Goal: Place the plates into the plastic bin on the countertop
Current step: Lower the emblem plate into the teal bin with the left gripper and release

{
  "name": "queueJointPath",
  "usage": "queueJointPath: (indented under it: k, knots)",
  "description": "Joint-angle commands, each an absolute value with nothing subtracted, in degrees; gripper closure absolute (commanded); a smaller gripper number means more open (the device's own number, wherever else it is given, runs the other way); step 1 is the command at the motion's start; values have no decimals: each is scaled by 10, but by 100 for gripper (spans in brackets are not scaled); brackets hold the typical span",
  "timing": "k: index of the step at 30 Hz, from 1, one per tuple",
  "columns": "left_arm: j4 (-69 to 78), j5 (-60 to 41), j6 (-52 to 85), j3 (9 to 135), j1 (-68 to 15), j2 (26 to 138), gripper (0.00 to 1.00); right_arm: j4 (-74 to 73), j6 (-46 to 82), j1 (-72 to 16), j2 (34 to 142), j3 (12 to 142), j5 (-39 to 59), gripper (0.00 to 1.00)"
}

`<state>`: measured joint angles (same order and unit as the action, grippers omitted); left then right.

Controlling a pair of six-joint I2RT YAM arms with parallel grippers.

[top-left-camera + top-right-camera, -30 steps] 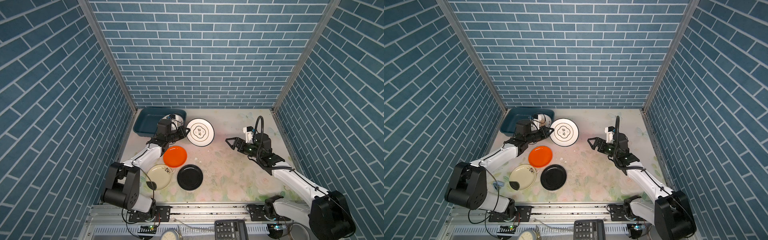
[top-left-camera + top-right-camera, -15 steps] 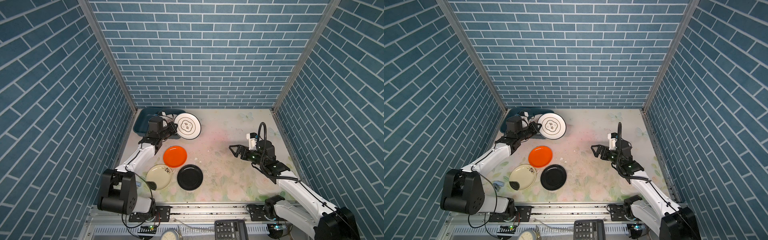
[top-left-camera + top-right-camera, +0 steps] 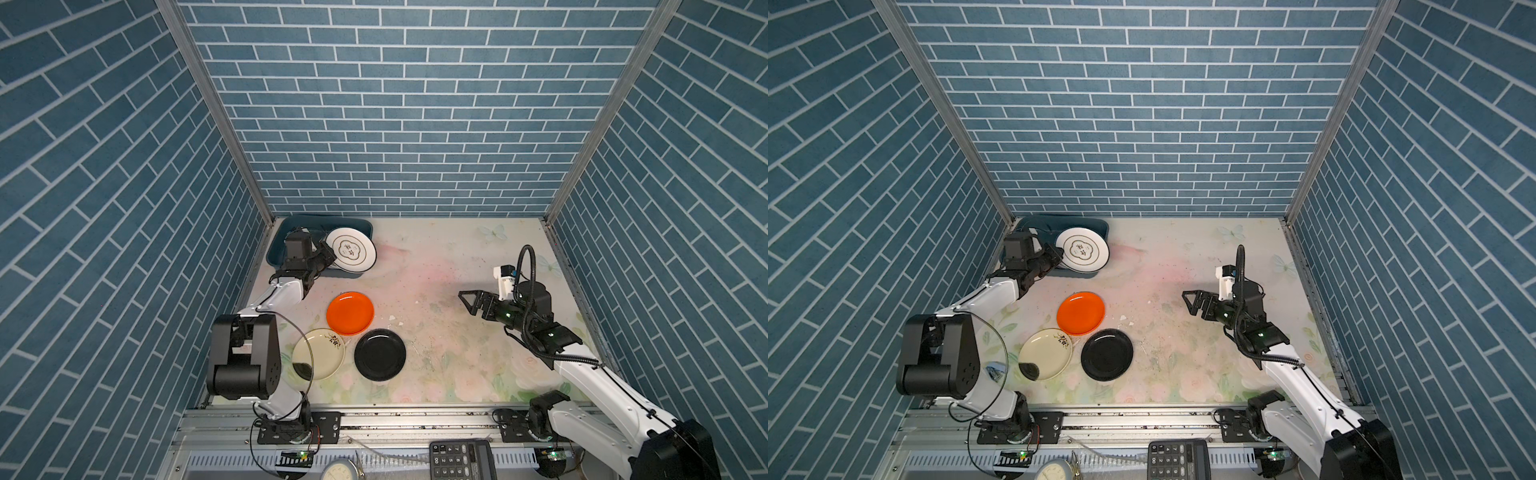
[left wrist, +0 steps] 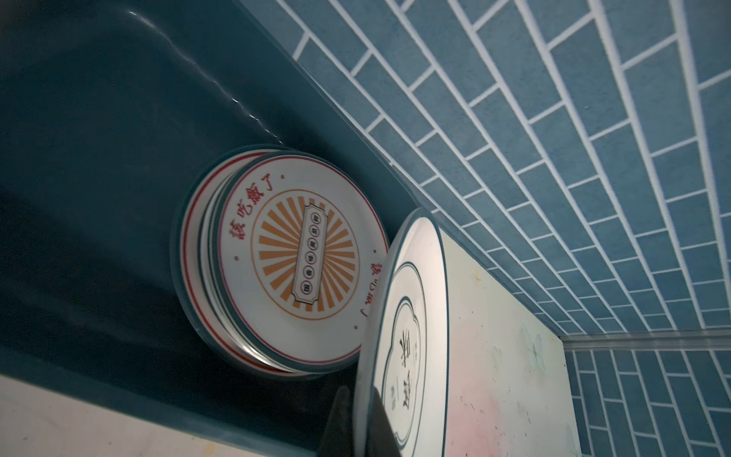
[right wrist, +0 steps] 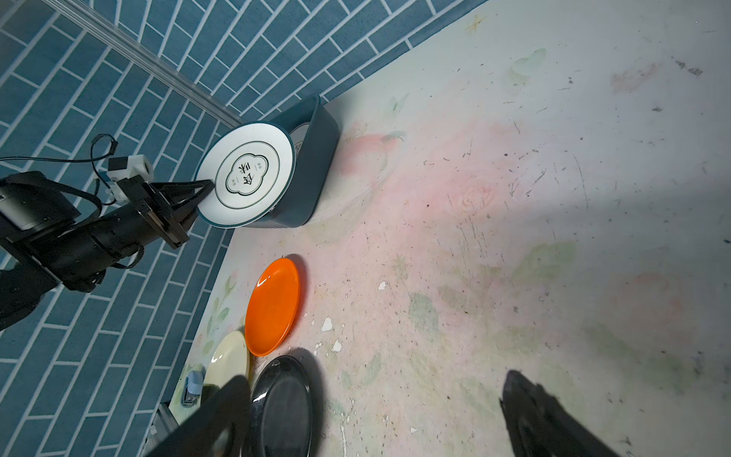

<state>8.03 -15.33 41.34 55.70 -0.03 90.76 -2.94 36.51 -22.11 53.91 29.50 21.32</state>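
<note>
The held plate overhangs the bin's end, so my left gripper should move away from it and lower to release over the sunburst plate (image 4: 304, 255).
A white teal-rimmed plate (image 3: 351, 252) (image 3: 1082, 250) (image 5: 245, 176) hangs tilted over the right end of the plastic bin (image 3: 275, 257) (image 3: 1034, 220) (image 5: 316, 166). My left gripper (image 3: 328, 258) (image 3: 1059, 257) (image 4: 362, 411) is shut on that plate's near rim (image 4: 411, 316). Inside the bin (image 4: 118, 118) lies a stack of plates topped by a sunburst one (image 4: 292, 269). Orange (image 3: 350, 313) (image 5: 273, 306), black (image 3: 380, 354) (image 5: 283, 407) and cream (image 3: 318, 359) (image 5: 229, 356) plates lie on the countertop (image 3: 436, 270). My right gripper (image 3: 471, 303) (image 3: 1192, 303) (image 5: 375, 415) hovers open and empty right of them.
Blue brick walls close in three sides. A grey metal rail (image 3: 395, 415) runs along the front, with a calculator (image 3: 461, 459) and a white dial-faced disc (image 3: 340, 471) below it. Small white chips (image 3: 397, 320) lie beside the orange plate.
My left gripper has carried the teal-rimmed plate leftward, from above the countertop to over the bin's right end. The right arm drew back a little toward the front, its gripper still open.
</note>
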Motion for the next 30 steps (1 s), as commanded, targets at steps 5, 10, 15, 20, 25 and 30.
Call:
queueJointPath:
  k: [5, 10, 15, 20, 25, 30]
  knots:
    - [106, -141, 409, 598, 24, 944, 100, -23, 340, -221, 565, 311, 236, 1]
    - [101, -134, 400, 614, 31, 975, 100, -17, 340, -220, 585, 320, 251, 2]
    - [58, -135, 374, 656, 31, 1013, 100, -12, 338, -220, 595, 326, 256, 2]
    - [45, -132, 365, 672, 34, 1032, 100, -8, 336, -220, 596, 328, 251, 2]
    - [41, -135, 362, 683, 35, 1049, 81, -6, 332, -220, 597, 330, 251, 2]
    - [37, -158, 333, 692, 33, 1059, 40, -7, 330, -220, 599, 330, 251, 2]
